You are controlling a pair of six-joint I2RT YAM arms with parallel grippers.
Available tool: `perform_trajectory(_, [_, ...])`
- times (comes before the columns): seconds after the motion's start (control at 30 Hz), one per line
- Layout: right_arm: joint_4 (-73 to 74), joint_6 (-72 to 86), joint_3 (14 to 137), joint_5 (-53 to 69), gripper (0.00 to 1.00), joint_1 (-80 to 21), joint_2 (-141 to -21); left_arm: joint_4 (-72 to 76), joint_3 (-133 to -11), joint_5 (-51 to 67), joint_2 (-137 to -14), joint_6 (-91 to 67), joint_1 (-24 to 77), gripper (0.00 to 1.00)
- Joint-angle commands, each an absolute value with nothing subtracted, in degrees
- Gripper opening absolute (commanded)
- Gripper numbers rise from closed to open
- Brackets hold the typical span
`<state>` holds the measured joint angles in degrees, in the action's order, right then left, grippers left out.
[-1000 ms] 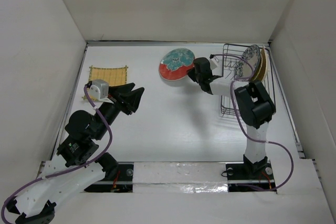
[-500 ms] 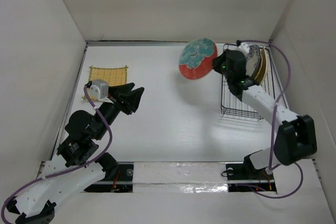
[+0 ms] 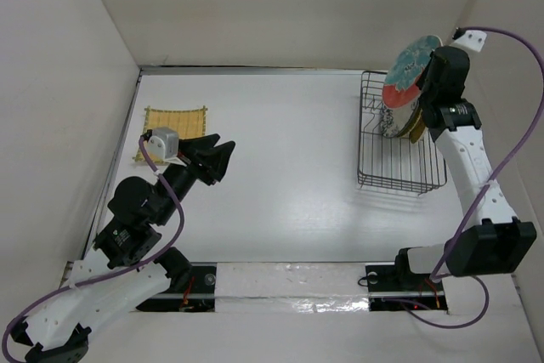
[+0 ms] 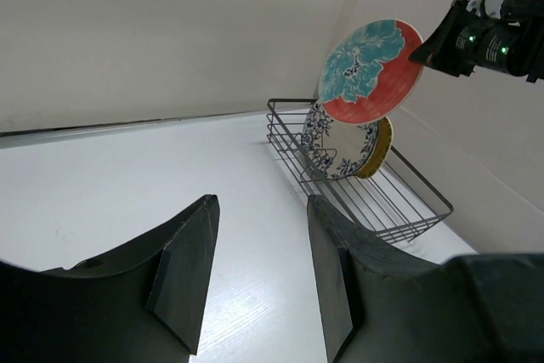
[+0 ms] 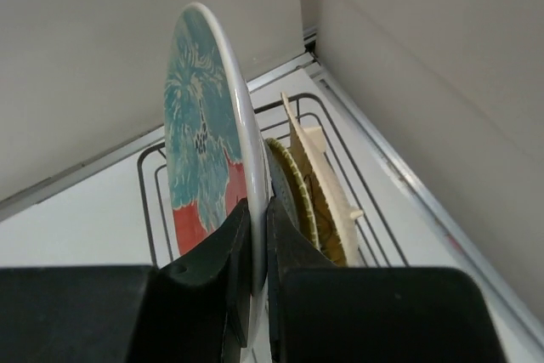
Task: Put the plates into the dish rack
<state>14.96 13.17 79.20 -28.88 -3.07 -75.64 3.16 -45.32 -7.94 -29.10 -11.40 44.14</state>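
Observation:
My right gripper moves to the left in the top view and down over the empty slots beside the floral plate next, because yellow plates fill the rack's side.
My right gripper [image 3: 425, 74] [image 5: 257, 214] is shut on the rim of the round red-rimmed plate with teal pattern [image 3: 411, 61] [image 4: 370, 70] [image 5: 202, 150]. It holds the plate on edge above the far end of the black wire dish rack [image 3: 399, 167] [image 4: 382, 206] [image 5: 151, 201]. Standing in the rack are the blue-and-white floral plate [image 3: 392, 116] [image 4: 333, 146], a round yellow woven plate [image 3: 416, 125] [image 5: 299, 189] and another yellow plate [image 5: 327, 184] behind it. A square yellow woven plate [image 3: 175, 122] lies flat at the far left. My left gripper [image 3: 223, 159] [image 4: 261, 206] is open and empty over the table.
White walls close the table in on three sides. The right wall [image 3: 497, 125] stands close beside the rack. A cable [image 3: 510, 99] loops from the right arm towards that wall. The arm bases [image 3: 289, 282] sit at the near edge.
My right arm has lifted the red-rimmed plate from mid-table and carried it right, turning it on edge above the rack. The left arm has not moved.

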Motion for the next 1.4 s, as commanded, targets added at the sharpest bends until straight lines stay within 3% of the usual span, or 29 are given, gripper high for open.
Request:
perform_trajectory(0.0, [10.7, 7.1, 89.3, -29.7, 0.0, -4.0, -76.9, 5.4, -45.4, -7.6, -29.4, -11.2, 44.0, 0.43])
perform_trajectory(0.57, [16.3, -9.5, 100.0, -38.1, 0.0, -7.4, -88.7, 5.5, -45.2, -7.6, -29.5, -11.0, 44.0, 0.43])
perform_trajectory(0.9, [16.5, -10.9, 97.0, -40.2, 0.0, -9.6, -91.5, 5.5, -45.1, -7.5, -29.2, -11.1, 44.0, 0.44])
perform_trajectory(1.37, [14.7, -4.4, 90.4, -34.1, 0.0, -9.1, -94.4, 5.5, -45.1, -7.8, -29.7, -11.1, 44.0, 0.44])
